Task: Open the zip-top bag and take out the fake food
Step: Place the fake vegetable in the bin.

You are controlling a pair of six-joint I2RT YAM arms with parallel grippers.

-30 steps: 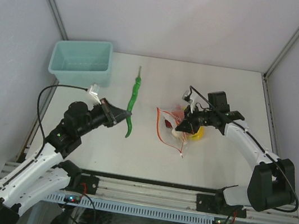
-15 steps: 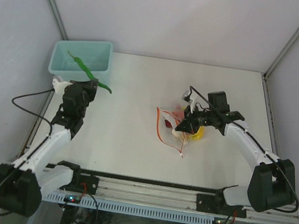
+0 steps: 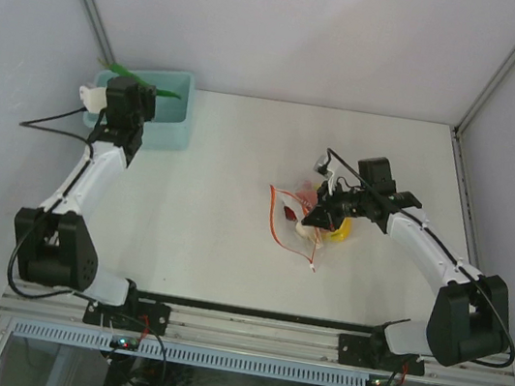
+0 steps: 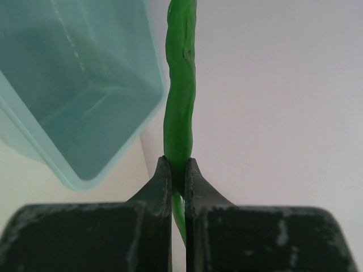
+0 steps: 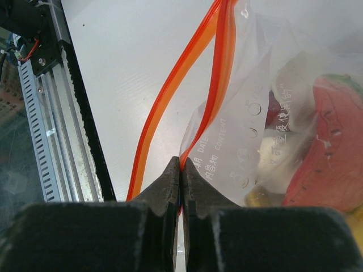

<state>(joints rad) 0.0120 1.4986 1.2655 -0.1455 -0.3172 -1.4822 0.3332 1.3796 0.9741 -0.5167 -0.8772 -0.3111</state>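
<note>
I need to move my left gripper outward over the teal bin's bare inside, which has room, to release the long green piece.
The clear zip-top bag [image 3: 295, 214] lies right of the table's middle, its red-orange zip strip [image 5: 170, 85] parted. My right gripper [image 5: 181, 164] is shut on the bag's edge by the strip; in the top view it [image 3: 319, 213] sits over the bag. Fake food shows through the plastic: a red piece [image 5: 332, 153], a whitish piece [image 5: 278, 161] and a yellow banana [image 3: 341, 231]. My left gripper [image 4: 178, 164] is shut on a long green piece [image 4: 180, 96]. It holds that piece at the teal bin's [image 3: 174, 113] back rim [image 3: 137, 88].
The teal bin [image 4: 122, 144] stands at the table's back left corner, its inside bare where visible. Grey walls enclose the table on three sides. A metal rail [image 3: 255, 335] runs along the near edge.
My left arm has swung from the table's middle out to the back left, carrying the green piece to the teal bin. The right arm and the bag have stayed put.
</note>
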